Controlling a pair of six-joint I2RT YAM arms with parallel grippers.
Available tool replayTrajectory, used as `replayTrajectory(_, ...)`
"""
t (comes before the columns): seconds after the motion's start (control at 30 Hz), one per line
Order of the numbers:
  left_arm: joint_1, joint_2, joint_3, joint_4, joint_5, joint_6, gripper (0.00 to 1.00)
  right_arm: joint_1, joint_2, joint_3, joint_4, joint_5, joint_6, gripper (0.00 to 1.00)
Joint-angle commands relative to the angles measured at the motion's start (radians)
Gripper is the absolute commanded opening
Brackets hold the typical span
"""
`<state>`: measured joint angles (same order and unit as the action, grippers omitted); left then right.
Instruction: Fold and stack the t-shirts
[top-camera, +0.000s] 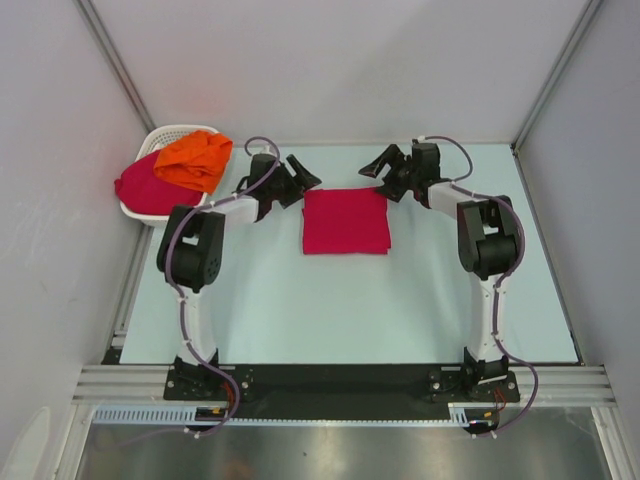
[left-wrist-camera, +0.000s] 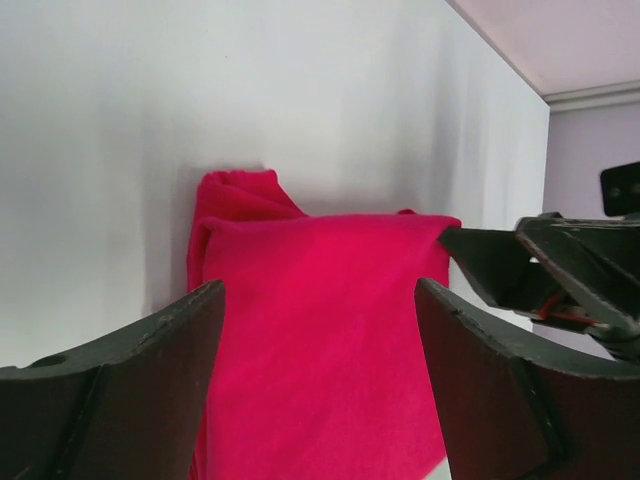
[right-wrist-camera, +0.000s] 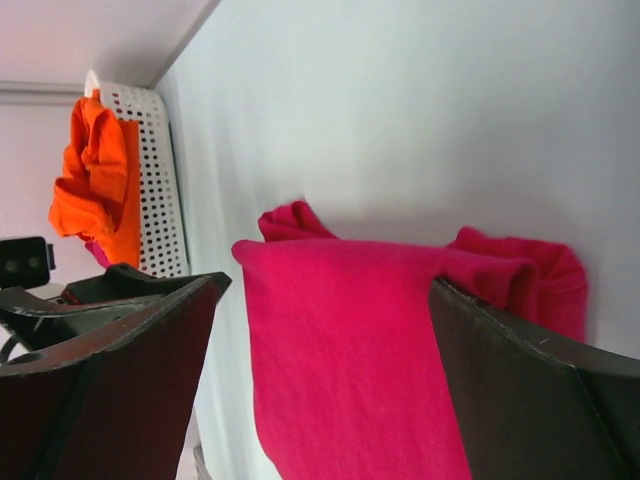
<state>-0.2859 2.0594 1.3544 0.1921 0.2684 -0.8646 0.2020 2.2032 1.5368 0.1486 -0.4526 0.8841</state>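
The shirt's side edge (top-camera: 387, 212) farthest from the basket lies open beside bare tabletop, so my right gripper will next draw back and turn down astride it.
A folded crimson-pink t-shirt (top-camera: 346, 221) lies flat on the table at centre back; it also shows in the left wrist view (left-wrist-camera: 320, 340) and the right wrist view (right-wrist-camera: 350, 350). My left gripper (top-camera: 301, 176) is open and empty, just above the shirt's far left corner. My right gripper (top-camera: 382, 166) is open and empty, just above its far right corner. A bright orange t-shirt (top-camera: 194, 160) lies crumpled on another crimson-pink t-shirt (top-camera: 143, 186) in the basket; the orange one shows in the right wrist view (right-wrist-camera: 97, 180).
A white slotted basket (top-camera: 176, 131) stands at the back left corner, also in the right wrist view (right-wrist-camera: 158, 190). Grey walls enclose the table on three sides. The right gripper's fingers (left-wrist-camera: 560, 270) show in the left wrist view.
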Motion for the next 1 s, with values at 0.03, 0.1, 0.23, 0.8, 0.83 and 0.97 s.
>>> replayTrajectory(0.03, -0.007, 0.056, 0.093, 0.073, -0.067, 0.029, 0.82, -0.022, 0.023, 0.051, 0.037, 0.045, -0.043, 0.94)
replayTrajectory(0.1, -0.006, 0.082, 0.153, 0.017, -0.078, 0.059, 0.82, -0.032, 0.033, 0.08, 0.013, 0.04, -0.05, 0.93)
replayTrajectory(0.23, 0.014, 0.048, 0.316, -0.28, -0.167, 0.247, 0.84, -0.047, -0.028, 0.138, -0.124, 0.009, -0.207, 0.95)
replayTrajectory(0.8, 0.037, -0.57, -0.108, -0.621, -0.074, 0.446, 0.97, 0.039, -0.536, -0.176, -0.622, 0.244, -0.456, 1.0)
replayTrajectory(0.83, 0.037, -0.593, -0.132, -0.638, -0.064, 0.446, 0.98, 0.069, -0.521, -0.178, -0.627, 0.256, -0.458, 1.0)
replayTrajectory(0.97, 0.037, -0.682, -0.213, -0.706, -0.061, 0.434, 1.0, 0.111, -0.419, -0.127, -0.629, 0.316, -0.447, 1.0)
